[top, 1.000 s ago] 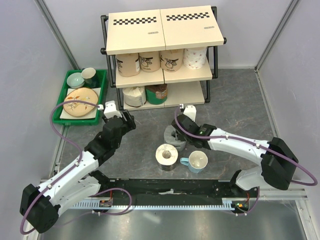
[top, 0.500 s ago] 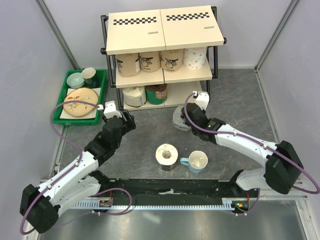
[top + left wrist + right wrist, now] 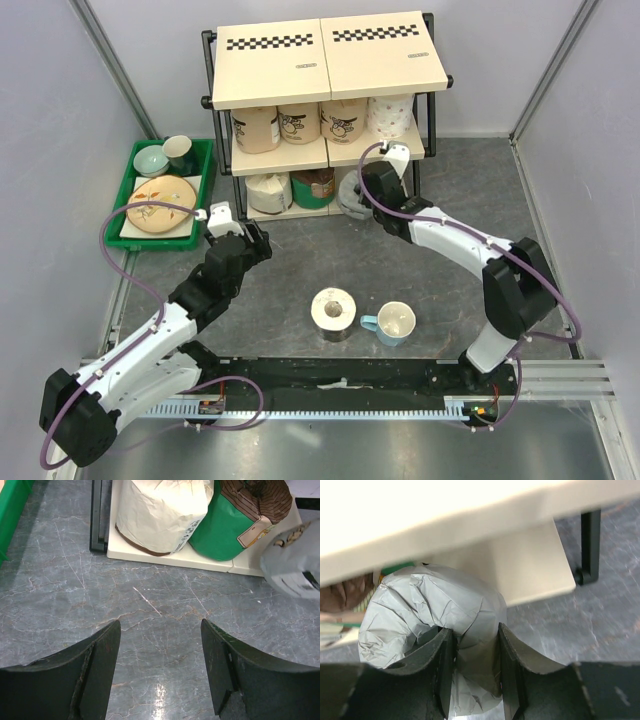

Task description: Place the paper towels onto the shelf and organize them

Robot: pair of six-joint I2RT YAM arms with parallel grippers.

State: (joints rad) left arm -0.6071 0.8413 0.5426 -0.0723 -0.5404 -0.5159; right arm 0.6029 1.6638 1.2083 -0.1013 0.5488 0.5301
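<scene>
The right gripper pushes the overhanging grey roll outward next, beside the brown-and-green roll, and releases it, since bare bottom board lies outward of the gripper.
The shelf (image 3: pixel 330 60) stands at the back; its middle board carries several paper towel rolls (image 3: pixel 300 122), and its bottom board holds a white roll (image 3: pixel 268 192) and a brown-and-green roll (image 3: pixel 314 186). My right gripper (image 3: pixel 362 196) is shut on a grey roll, holding it at the front edge of the bottom board (image 3: pixel 530 570). The grey roll also shows in the left wrist view (image 3: pixel 295 560). A tan roll (image 3: pixel 333 311) stands on the floor. My left gripper (image 3: pixel 160 665) is open and empty over bare floor, in front of the bottom shelf (image 3: pixel 210 562).
A white mug with a light-blue handle (image 3: pixel 392 323) stands right of the tan roll. A green tray (image 3: pixel 128 195) with dishes lies left of the shelf. Grey walls close both sides. A black rail (image 3: pixel 340 385) runs along the near edge.
My right gripper has carried the grey roll from the floor centre back and up to the bottom shelf's front edge. The left arm has not moved.
</scene>
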